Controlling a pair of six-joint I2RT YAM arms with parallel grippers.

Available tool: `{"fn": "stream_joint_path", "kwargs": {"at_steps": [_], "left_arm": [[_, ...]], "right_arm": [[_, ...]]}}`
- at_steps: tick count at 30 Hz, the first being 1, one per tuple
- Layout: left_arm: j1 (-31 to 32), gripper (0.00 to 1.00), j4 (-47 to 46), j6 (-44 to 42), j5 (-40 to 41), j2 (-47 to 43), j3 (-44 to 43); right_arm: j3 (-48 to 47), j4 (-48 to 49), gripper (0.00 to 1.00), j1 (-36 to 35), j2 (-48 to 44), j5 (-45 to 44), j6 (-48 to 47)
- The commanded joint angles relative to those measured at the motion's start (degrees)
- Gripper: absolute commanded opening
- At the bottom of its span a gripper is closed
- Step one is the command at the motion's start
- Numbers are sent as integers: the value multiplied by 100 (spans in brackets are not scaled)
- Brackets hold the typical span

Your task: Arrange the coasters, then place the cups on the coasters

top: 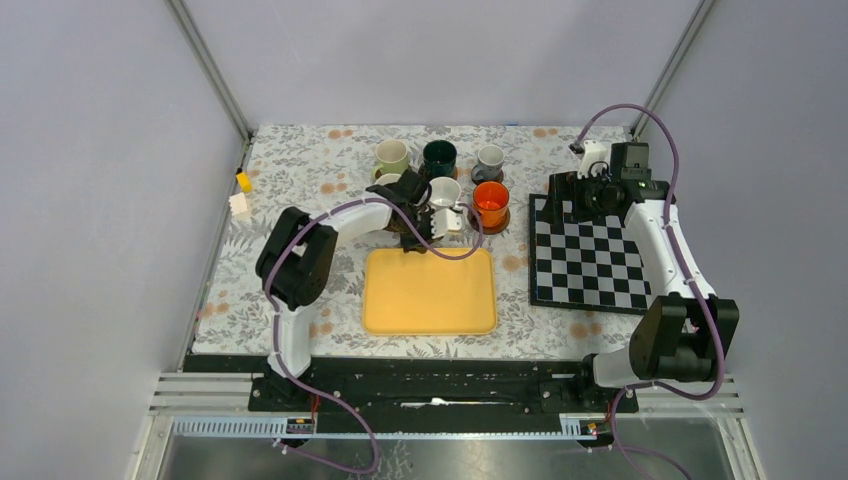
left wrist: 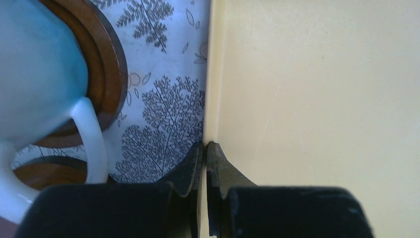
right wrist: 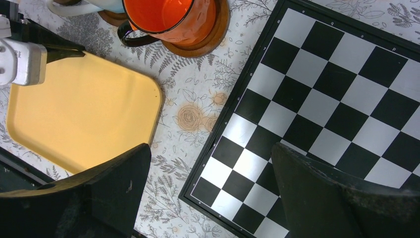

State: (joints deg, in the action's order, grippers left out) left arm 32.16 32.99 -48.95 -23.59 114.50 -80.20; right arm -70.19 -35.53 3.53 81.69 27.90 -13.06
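Observation:
The yellow tray should get a slight push by its far rim toward the chessboard from my left gripper before I open my fingers.
Several cups stand in two rows at the back: pale green, dark green, grey, white and orange; my left arm partly hides another one. The white cup sits on a brown coaster, with a second coaster beside it. The orange cup also rests on a coaster. My left gripper is shut on the far rim of the yellow tray. My right gripper hangs open and empty above the chessboard's left edge.
The yellow tray lies in the middle, in front of the cups. A chessboard covers the right side. A small yellow block and a white one sit at the left edge of the floral cloth.

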Motion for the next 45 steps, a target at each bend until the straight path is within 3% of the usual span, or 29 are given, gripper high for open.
{"fn": "stream_joint_path", "kwargs": {"at_steps": [1, 14, 28, 30, 33, 37, 42, 45], "left_arm": [[142, 3, -136, 27, 5, 112, -440], [325, 11, -135, 249, 119, 222, -679], [346, 52, 43, 623, 100, -304, -647], [373, 61, 66, 686, -1, -521, -573], [394, 83, 67, 807, -156, -850, -457], [400, 97, 176, 1011, -205, -1267, -455], [289, 99, 320, 1407, -149, -1981, -423], [-195, 99, 423, 2056, -475, -2299, -569]], "right_arm": [[57, -52, 98, 7, -248, -109, -105], [85, -22, 98, 16, -227, -48, -83], [26, -42, 98, 11, -192, 11, -59], [8, -46, 98, 11, -176, 30, -48], [-40, -57, 98, 16, -121, 79, -24], [-131, -77, 98, 12, -61, 141, 13], [-252, -99, 98, 11, 3, 127, 34], [-305, -50, 98, 14, 65, 147, 85]]}}
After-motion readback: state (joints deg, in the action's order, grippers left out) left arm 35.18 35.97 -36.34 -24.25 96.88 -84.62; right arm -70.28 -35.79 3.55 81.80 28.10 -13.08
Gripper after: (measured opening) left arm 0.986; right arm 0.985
